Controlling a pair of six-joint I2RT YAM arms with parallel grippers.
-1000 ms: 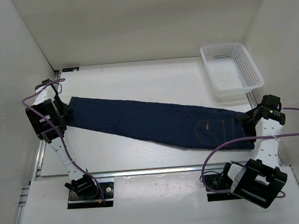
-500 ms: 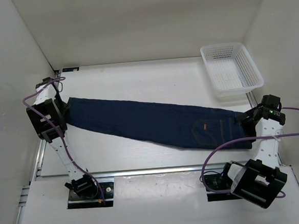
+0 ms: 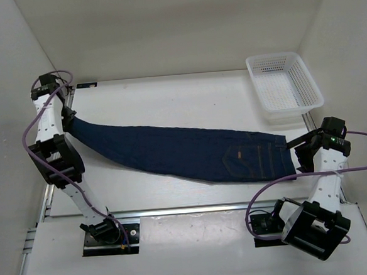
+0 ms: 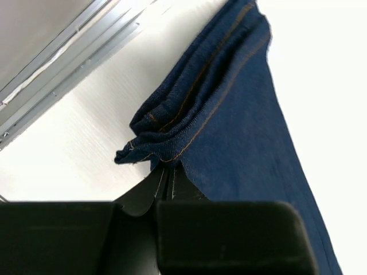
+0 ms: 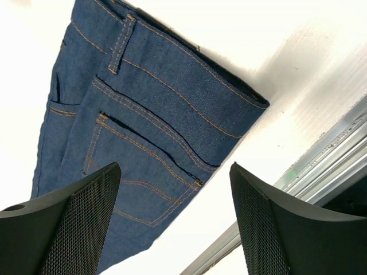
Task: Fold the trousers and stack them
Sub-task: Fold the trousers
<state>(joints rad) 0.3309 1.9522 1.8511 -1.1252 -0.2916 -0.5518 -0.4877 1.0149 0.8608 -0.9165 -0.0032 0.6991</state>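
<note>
The trousers' legs lie unfolded, so the left gripper will swing the leg hems it holds to the right in the top view next, onto the trousers' middle (image 3: pixel 186 153), and release them.
The dark navy trousers (image 3: pixel 184 151) lie stretched across the table from far left to near right, waistband and tan patch at the right. My left gripper (image 3: pixel 67 115) is shut on the leg hems (image 4: pixel 155 150) and holds that end lifted off the table at the far left. My right gripper (image 3: pixel 301 149) is open and empty just right of the waistband; its view shows the waist corner and a pocket (image 5: pixel 143 143) between and beyond the spread fingers (image 5: pixel 74 223).
A white mesh basket (image 3: pixel 284 87) stands at the back right. Metal rails run along the table's left edge (image 4: pixel 63 57) and near edge (image 3: pixel 195 208). White walls close in on three sides.
My left gripper has risen and moved back with the hems, lifting the leg end. The trousers slid left. My right gripper still stands open.
</note>
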